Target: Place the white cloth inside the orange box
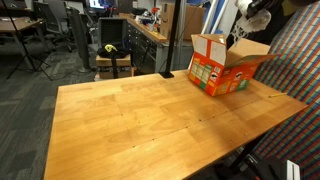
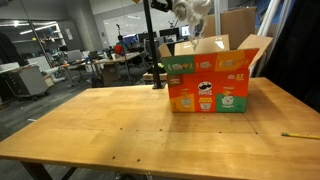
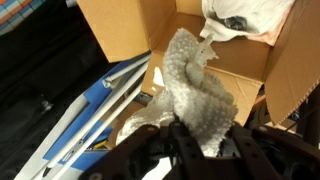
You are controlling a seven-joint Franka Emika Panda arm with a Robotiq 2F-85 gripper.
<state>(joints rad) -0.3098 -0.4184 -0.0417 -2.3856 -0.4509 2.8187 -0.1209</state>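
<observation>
The white cloth [image 3: 195,85] is still hanging above the rim of the orange box, so the robot's gripper needs to move down toward the box's open top [image 3: 238,62] and let go of the cloth.
The orange box [image 1: 225,62] stands open at the far end of the wooden table [image 1: 130,115]; it also shows in an exterior view [image 2: 208,80]. My gripper [image 1: 250,15] hangs above the box's open top, as the exterior view [image 2: 190,10] also shows. In the wrist view the gripper [image 3: 200,142] is shut on the white cloth [image 3: 195,85], a crumpled textured piece hanging over the box's brown cardboard inside [image 3: 115,25]. A white crumpled thing [image 3: 245,18] lies at the box's far side.
A black pole [image 2: 150,40] rises just behind the box. A pencil [image 2: 300,134] lies near the table's edge. Blue and white items [image 3: 90,110] lie below beside the box. Desks and chairs [image 1: 115,45] stand beyond the table.
</observation>
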